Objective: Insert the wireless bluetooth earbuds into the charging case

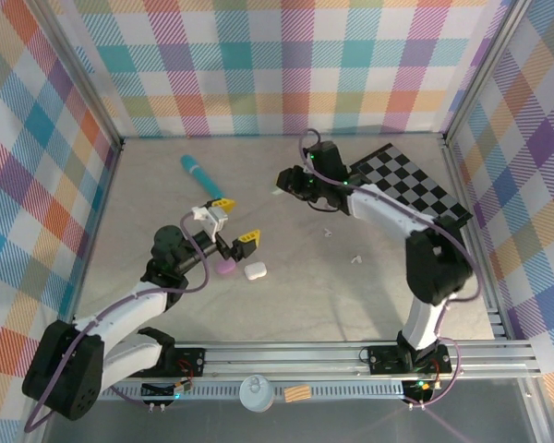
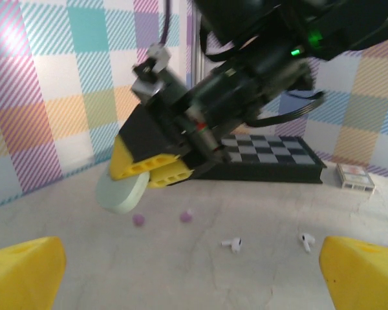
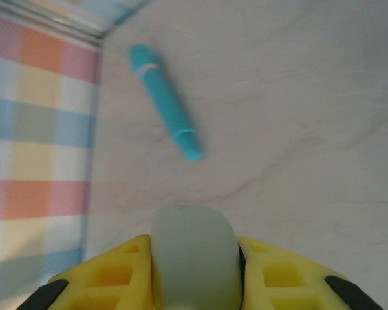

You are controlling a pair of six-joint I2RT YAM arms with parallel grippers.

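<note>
I will lower my right gripper until the raised pale green object rests on the bare tabletop below, and then I will let go of the object.
My right gripper (image 3: pixel 194 274) is shut on a pale green charging case (image 3: pixel 194 255), held well above the table at the back middle. In the left wrist view that case (image 2: pixel 119 190) hangs between the right gripper's yellow fingers (image 2: pixel 149 169). On the table beyond it lie two purple earbuds (image 2: pixel 138 220) (image 2: pixel 185 216), with two white earbuds (image 2: pixel 233 243) (image 2: pixel 306 241) further right. My left gripper (image 1: pixel 234 220) stands open with nothing between its fingers. Just in front of it rest a purple case (image 1: pixel 225 269) and a white case (image 1: pixel 255 270).
A teal pen-like stick (image 1: pixel 200 177) lies at the back left. A black-and-white checkered board (image 1: pixel 415 180) sits at the back right, with a small box (image 2: pixel 355 175) beside it. Plaid walls close in the table on three sides.
</note>
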